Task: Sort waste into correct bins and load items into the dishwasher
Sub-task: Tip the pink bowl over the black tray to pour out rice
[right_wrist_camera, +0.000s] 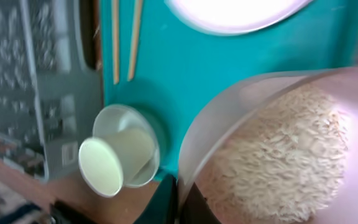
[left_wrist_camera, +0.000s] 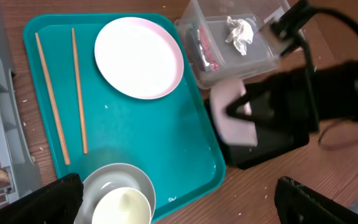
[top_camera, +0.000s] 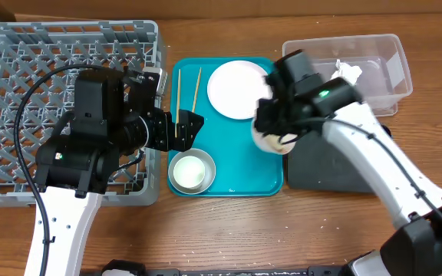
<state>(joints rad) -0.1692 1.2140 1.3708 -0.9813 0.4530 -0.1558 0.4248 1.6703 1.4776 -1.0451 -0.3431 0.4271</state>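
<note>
My right gripper next tips the rice into the black tray (top_camera: 321,165), then lowers and releases the bowl on the teal tray's bare area, which lies below it.
My right gripper (top_camera: 278,123) is shut on the rim of the small white bowl (top_camera: 276,140), held tilted at the teal tray's right edge by the black tray (top_camera: 321,165). The bowl (right_wrist_camera: 278,149) is full of white rice, with the jaws (right_wrist_camera: 182,193) pinching its rim. My left gripper (top_camera: 186,130) is open and empty above the steel bowl (top_camera: 194,170), which holds the white cup (left_wrist_camera: 122,208) standing upright. Two chopsticks (top_camera: 179,92) and the white plate (top_camera: 238,88) lie on the teal tray. The clear tub (top_camera: 374,69) holds the tissue (left_wrist_camera: 240,31) and the red wrapper (left_wrist_camera: 207,53).
The grey dish rack (top_camera: 21,77) stands at the left, with my left arm reaching over its right side. The teal tray (top_camera: 229,153) sits mid-table between the rack and the black tray. Bare wooden table lies along the front edge.
</note>
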